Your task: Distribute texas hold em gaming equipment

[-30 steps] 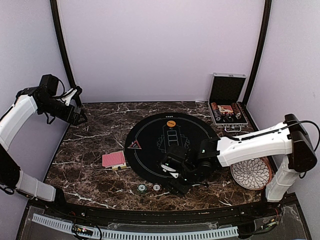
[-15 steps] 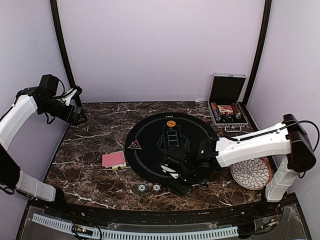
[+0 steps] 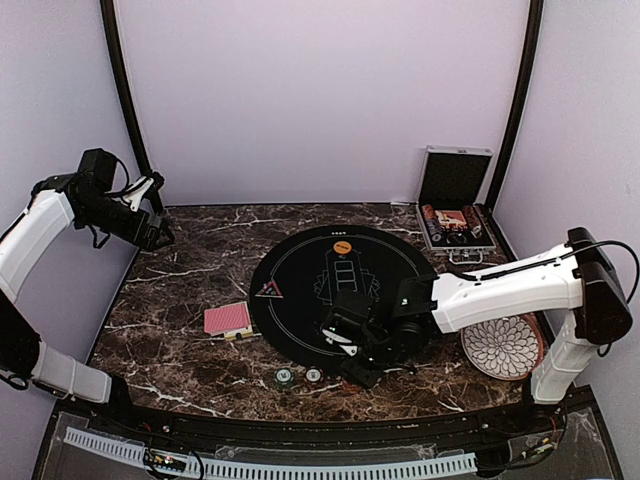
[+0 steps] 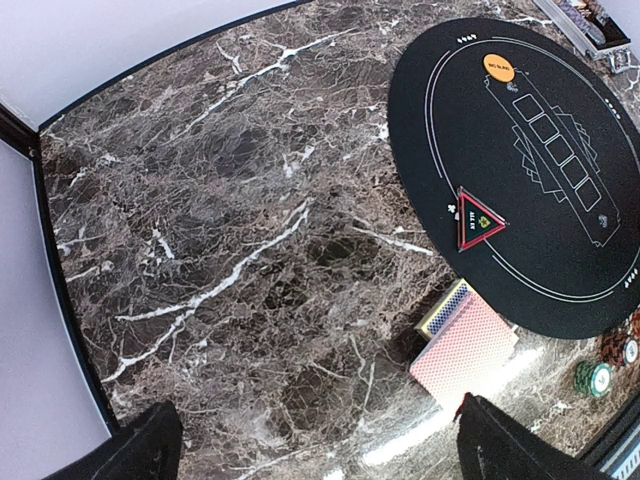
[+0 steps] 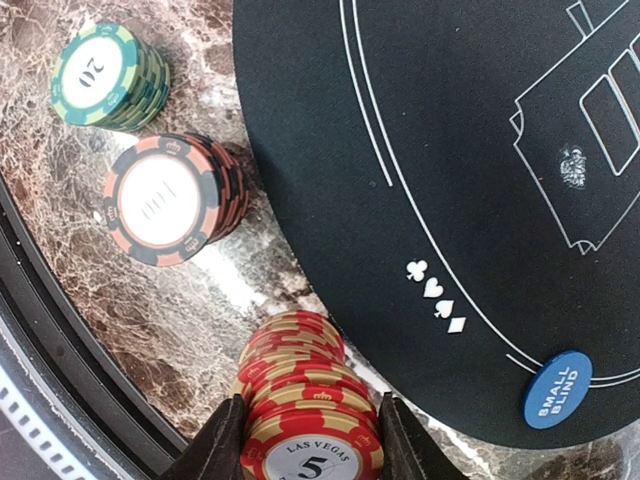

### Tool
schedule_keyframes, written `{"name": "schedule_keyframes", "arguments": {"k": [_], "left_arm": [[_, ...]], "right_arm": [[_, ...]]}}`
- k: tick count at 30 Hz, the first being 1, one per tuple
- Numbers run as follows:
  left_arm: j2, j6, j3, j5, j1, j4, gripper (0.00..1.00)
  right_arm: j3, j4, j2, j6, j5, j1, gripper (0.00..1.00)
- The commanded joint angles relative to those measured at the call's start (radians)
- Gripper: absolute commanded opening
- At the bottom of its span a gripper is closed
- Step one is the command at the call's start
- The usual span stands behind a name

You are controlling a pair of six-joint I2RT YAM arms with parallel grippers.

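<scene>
My right gripper lifts, carries the chips outward over the mat and lowers to release next, since the spot beside the orange button (image 3: pixel 363 260) lies outward of it.
My right gripper (image 5: pixel 312 440) is shut on a stack of red and cream "5" poker chips (image 5: pixel 296 385), at the table beside the near edge of the black round mat (image 5: pixel 450 150). In the top view it (image 3: pixel 352 368) is low at the mat's front edge. A green "20" chip stack (image 5: pixel 108 78) and a black-and-red "100" stack (image 5: pixel 170 198) stand to the left. A blue small blind button (image 5: pixel 557 389) lies on the mat. The red-backed cards (image 4: pixel 465 345), triangular marker (image 4: pixel 476 219) and orange button (image 4: pixel 498 67) show in the left wrist view. My left gripper (image 3: pixel 150 235) is open and empty, high at the far left.
The silver hinged case (image 3: pixel 455 215) stands open at the back right with chips in it. A white patterned plate (image 3: pixel 503 347) lies at the right by the right arm's base. The table's front edge (image 5: pixel 60 330) runs close to the chip stacks.
My right gripper with the red chips has shifted very slightly at the mat's front edge. The left arm has not moved.
</scene>
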Motion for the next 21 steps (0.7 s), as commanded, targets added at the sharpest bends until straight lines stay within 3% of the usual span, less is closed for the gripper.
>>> {"name": "schedule_keyframes", "arguments": {"k": [1, 9, 14, 21], "left_arm": [[-0.029, 0.014, 0.026, 0.002, -0.002, -0.030, 0.99], [-0.027, 0.014, 0.024, 0.002, -0.002, -0.030, 0.99], [-0.030, 0.014, 0.025, 0.003, -0.002, -0.032, 0.99], [-0.031, 0.011, 0.023, 0.006, -0.002, -0.031, 0.99]], "right_arm": [[0.050, -0.032, -0.048, 0.005, 0.020, 0.005, 0.40], [0.095, -0.056, -0.056, 0.012, 0.031, 0.002, 0.21], [0.182, -0.061, -0.040, 0.016, 0.043, -0.057, 0.20], [0.337, -0.039, 0.048, 0.023, 0.114, -0.248, 0.18]]}}
